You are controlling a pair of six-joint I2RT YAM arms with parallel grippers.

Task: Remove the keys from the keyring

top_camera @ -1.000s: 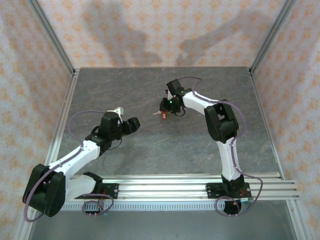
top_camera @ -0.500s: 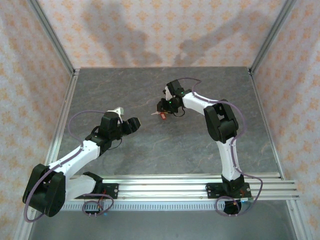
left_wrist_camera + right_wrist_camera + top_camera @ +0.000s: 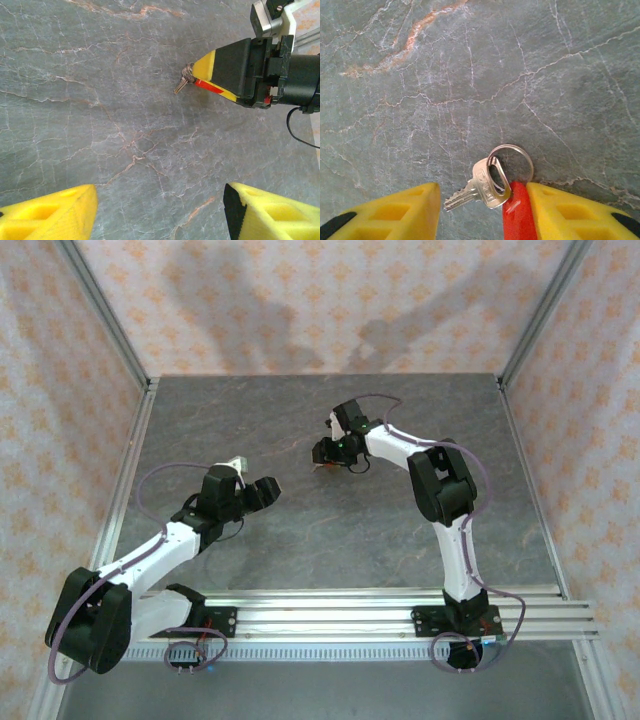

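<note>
The tag is already between my open yellow fingers and against one of them, so my right gripper will next close its fingers across the keyring's red tag (image 3: 328,465) (image 3: 518,212).
A small silver key (image 3: 480,187) hangs on the keyring, a thin metal ring (image 3: 521,154) with a red oblong tag (image 3: 517,215). All lie on the grey stone table between the yellow fingers of my right gripper (image 3: 482,195). The jaws stand apart. The tag rests against the right finger (image 3: 570,215), and a gap separates the key's blade from the left finger (image 3: 395,215). From above, the right gripper (image 3: 326,454) sits mid-table. My left gripper (image 3: 257,490) is open and holds nothing. Its view looks at the key (image 3: 180,86) and tag (image 3: 209,88).
Patterned walls and metal rails (image 3: 130,500) enclose the grey table. Bare stone lies between the two grippers and in front of the left gripper's fingers (image 3: 50,215). A cable (image 3: 300,135) trails from the right wrist.
My right gripper has moved a little left, and the red tag now shows less from above. The left arm has not moved.
</note>
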